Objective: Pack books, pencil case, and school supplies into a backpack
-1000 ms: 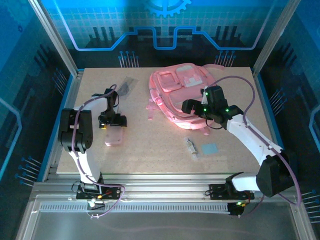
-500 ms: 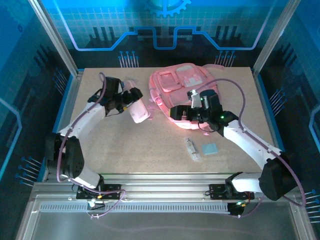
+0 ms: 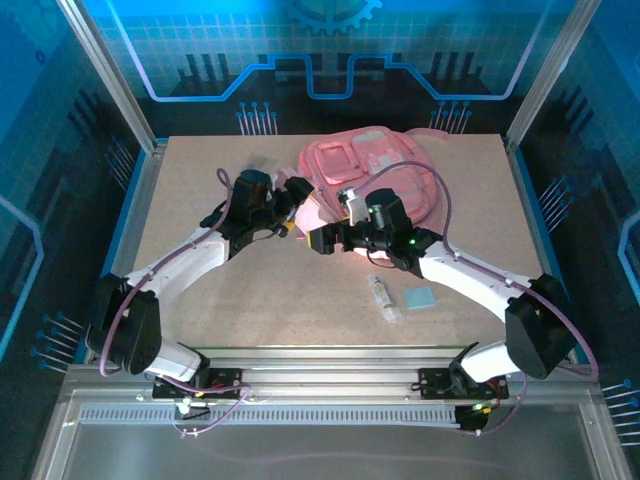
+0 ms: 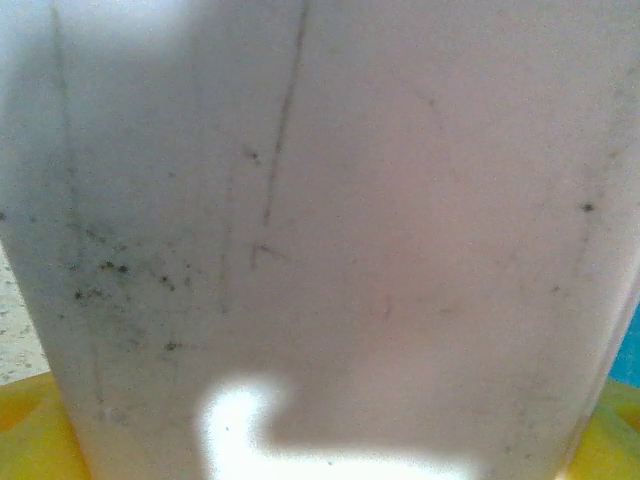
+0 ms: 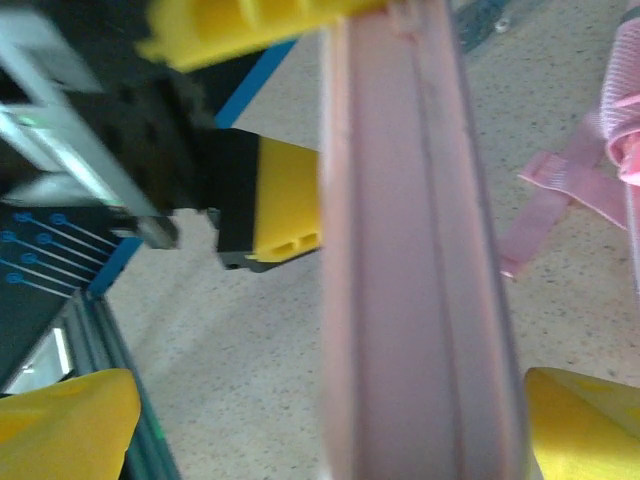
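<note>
Next, my right gripper stays around the pencil case's loose end (image 3: 315,225) (image 5: 430,430) and closes both fingers onto it. The pale-pink pencil case already stands edge-on between my open fingers.
The pink backpack (image 3: 375,160) lies at the back of the table, and its strap (image 5: 560,200) trails on the board. My left gripper (image 3: 296,200) is shut on the pale-pink pencil case (image 3: 309,213) and holds it off the table at the backpack's left side. Close up, the case (image 4: 320,200) spreads across the left wrist view, between the tips of my left gripper (image 4: 320,445). My right gripper (image 3: 322,240) is open, and the case (image 5: 415,300) stands edge-on between its yellow fingertips (image 5: 60,420) without touching them. A whitish tube (image 3: 381,296) and a light-blue pad (image 3: 420,297) lie in front of the backpack. The books are out of view.
The two arms meet over the middle of the table. Bare board lies to the left and along the front edge. A metal frame with blue side rails (image 3: 140,190) borders the table.
My left arm lifted the pencil case from the table's left and swung it right to the backpack. My right gripper moved left to meet it, so the case now stands between its fingers.
</note>
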You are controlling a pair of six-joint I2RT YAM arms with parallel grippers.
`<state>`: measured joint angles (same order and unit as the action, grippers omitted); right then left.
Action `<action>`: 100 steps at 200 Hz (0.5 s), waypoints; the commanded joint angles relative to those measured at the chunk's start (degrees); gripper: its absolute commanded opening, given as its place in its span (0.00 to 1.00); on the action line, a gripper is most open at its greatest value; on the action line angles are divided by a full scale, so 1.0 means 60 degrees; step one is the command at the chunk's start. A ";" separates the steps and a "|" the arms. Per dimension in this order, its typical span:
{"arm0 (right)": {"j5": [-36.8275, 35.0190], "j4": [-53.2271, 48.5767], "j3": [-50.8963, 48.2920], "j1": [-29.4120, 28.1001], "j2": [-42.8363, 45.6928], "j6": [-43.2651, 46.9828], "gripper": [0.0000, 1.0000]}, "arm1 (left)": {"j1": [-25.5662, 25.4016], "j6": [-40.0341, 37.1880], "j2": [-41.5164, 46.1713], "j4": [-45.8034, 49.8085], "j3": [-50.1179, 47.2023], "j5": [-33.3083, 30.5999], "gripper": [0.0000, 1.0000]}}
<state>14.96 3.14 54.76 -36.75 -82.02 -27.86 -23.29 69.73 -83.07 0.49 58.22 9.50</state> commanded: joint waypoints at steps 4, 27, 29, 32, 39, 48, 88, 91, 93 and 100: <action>-0.0492 0.0629 0.0188 -0.0073 -0.0168 0.0371 0.87 | -0.0214 0.0537 0.0576 -0.0712 -0.0186 -0.0235 0.73; -0.0326 0.1086 0.0108 -0.0071 -0.0135 0.0199 0.53 | -0.0405 0.0605 0.0759 -0.0766 -0.0388 -0.0393 0.73; -0.0318 0.1116 0.0090 -0.0071 -0.0125 0.0194 0.52 | -0.0420 0.0615 0.0770 -0.0769 -0.0401 -0.0403 0.73; -0.0279 0.1243 0.0048 -0.0071 -0.0114 0.0147 0.48 | -0.0445 0.0621 0.0788 -0.0774 -0.0434 -0.0423 0.73; -0.0186 0.1418 -0.0023 -0.0044 -0.0050 0.0090 0.44 | -0.0492 0.0649 0.0819 -0.0791 -0.0504 -0.0461 0.73; -0.0039 0.1555 -0.0066 -0.0013 -0.0005 0.0011 0.38 | -0.0552 0.0711 0.0848 -0.0901 -0.0609 -0.0491 0.73; 0.0451 0.1979 -0.0473 0.0222 0.0300 -0.0365 0.16 | -0.0786 0.0390 0.0837 -0.0667 -0.0388 -0.0354 0.99; 0.0451 0.1958 -0.0505 0.0270 0.0351 -0.0400 0.15 | -0.0807 0.0259 0.0829 -0.0505 -0.0278 -0.0343 0.99; 0.0453 0.1930 -0.0535 0.0309 0.0398 -0.0430 0.15 | -0.0814 0.0181 0.0831 -0.0389 -0.0195 -0.0339 0.99; 0.0473 0.1854 -0.0607 0.0412 0.0506 -0.0493 0.15 | -0.0865 -0.0292 0.0837 0.0079 0.0112 -0.0394 0.99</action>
<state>15.57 9.93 52.25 -36.23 -82.52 -28.10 -26.87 73.19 -79.64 -2.28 54.57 6.72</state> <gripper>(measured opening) 0.321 0.974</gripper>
